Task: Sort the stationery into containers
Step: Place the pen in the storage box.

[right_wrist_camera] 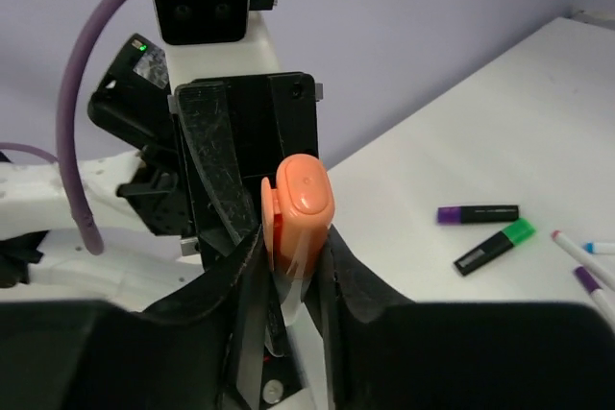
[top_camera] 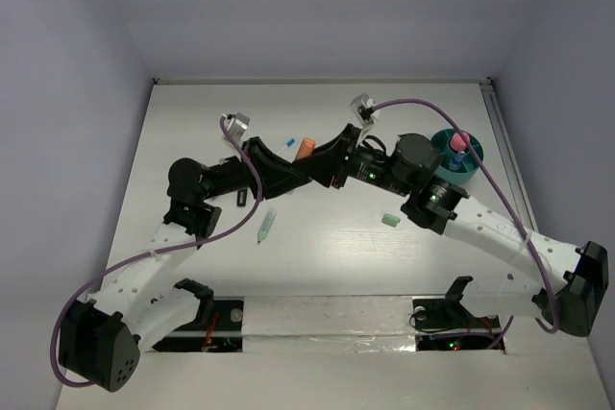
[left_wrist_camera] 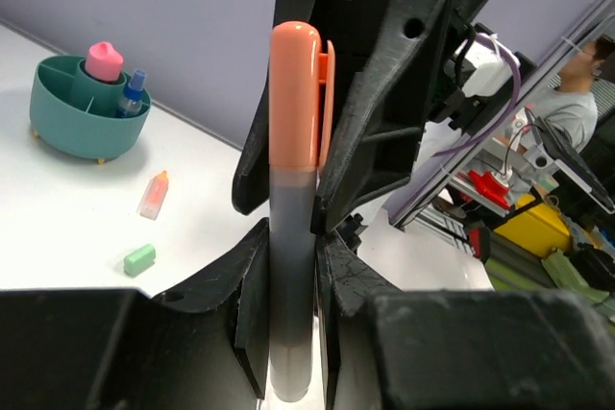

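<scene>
The right gripper will carry the marker with the orange cap to the right in the top view, then down over the teal holder [top_camera: 459, 156], and then let it go, since that holder is the container the marker should be stored in.
A marker with an orange cap [left_wrist_camera: 295, 93] and a grey barrel stands upright between my left gripper's [left_wrist_camera: 291, 333] jaws, which are shut on the barrel. My right gripper [right_wrist_camera: 293, 276] faces it and grips the same marker [right_wrist_camera: 303, 204] just under the cap, its fingers touching both sides. In the top view the two grippers [top_camera: 293, 165] [top_camera: 322, 156] meet above mid-table with the orange cap [top_camera: 306, 147] between them. The teal holder [top_camera: 459, 156] sits at the far right, with a pink-topped piece [left_wrist_camera: 104, 61] and a blue-capped marker [left_wrist_camera: 133, 93] in it.
A pale green pen [top_camera: 263, 229] and a green eraser [top_camera: 390, 221] lie on the white table. A small orange-tipped piece [left_wrist_camera: 154, 194] lies near the holder. A purple-capped black marker [right_wrist_camera: 478, 213], a green-capped one [right_wrist_camera: 494, 247] and thin white markers [right_wrist_camera: 581, 252] lie beyond.
</scene>
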Motion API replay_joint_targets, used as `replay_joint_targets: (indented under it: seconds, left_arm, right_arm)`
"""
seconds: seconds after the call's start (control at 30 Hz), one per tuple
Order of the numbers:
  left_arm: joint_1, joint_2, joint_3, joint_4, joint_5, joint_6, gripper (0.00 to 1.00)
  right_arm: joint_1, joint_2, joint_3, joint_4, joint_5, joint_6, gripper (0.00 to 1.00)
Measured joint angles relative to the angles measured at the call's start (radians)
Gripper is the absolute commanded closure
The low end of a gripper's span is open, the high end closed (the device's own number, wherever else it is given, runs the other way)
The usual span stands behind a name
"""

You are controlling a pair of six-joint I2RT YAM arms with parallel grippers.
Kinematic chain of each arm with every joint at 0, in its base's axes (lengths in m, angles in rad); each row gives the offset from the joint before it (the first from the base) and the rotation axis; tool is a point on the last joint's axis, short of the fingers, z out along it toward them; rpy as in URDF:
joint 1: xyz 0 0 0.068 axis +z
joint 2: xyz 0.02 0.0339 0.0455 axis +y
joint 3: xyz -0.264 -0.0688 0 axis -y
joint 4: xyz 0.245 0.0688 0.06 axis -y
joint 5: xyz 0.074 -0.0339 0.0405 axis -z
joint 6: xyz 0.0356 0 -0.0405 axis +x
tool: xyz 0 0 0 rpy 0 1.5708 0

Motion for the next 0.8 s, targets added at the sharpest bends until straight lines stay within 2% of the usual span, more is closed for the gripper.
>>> replay_joint_targets:
  seconds: [0.03,0.1,0.13,0.17,0.2,0.23,0.27,0.47,0.53,0.57,0.8]
  left_arm:
    - [0.000,0.000,0.000,0.004,0.001,0.001,1.00]
    - [-0.001,0.000,0.000,0.011,0.002,0.002,0.99]
    - [-0.004,0.000,0.000,0.014,0.001,0.001,0.92]
    - [-0.005,0.000,0.000,0.013,-0.001,0.002,0.79]
    - [-0.006,0.000,0.000,0.012,-0.003,0.005,0.74]
    - [-0.006,0.000,0.000,0.006,-0.004,0.007,0.69]
    - [-0.007,0.000,0.000,-0.002,-0.005,0.010,0.59]
    - [-0.011,-0.002,0.000,-0.087,-0.003,0.048,0.32]
    - [-0.011,-0.007,0.000,-0.132,-0.004,0.071,0.26]
    - [-0.011,-0.013,0.000,-0.154,-0.004,0.083,0.01]
    - [-0.011,-0.087,0.002,-0.353,-0.006,0.204,0.01]
  right_arm:
    - [0.000,0.000,0.000,0.004,-0.005,0.007,0.87]
    - [0.000,0.000,-0.002,0.014,-0.011,0.017,0.94]
    - [0.000,0.000,-0.003,0.016,-0.011,0.018,0.96]
    - [0.000,-0.002,-0.005,0.018,-0.010,0.019,0.97]
    - [0.000,-0.002,-0.006,0.019,-0.009,0.018,1.00]
    - [0.000,-0.002,-0.006,0.019,-0.003,0.015,1.00]
    - [-0.001,-0.002,-0.006,0.019,0.007,0.012,1.00]
    - [-0.039,-0.013,-0.006,0.010,0.083,0.000,1.00]
    - [-0.063,-0.017,-0.006,0.004,0.109,-0.002,1.00]
    - [-0.074,-0.019,-0.006,-0.003,0.120,-0.003,1.00]
    - [-0.214,-0.032,-0.006,-0.053,0.179,-0.015,1.00]
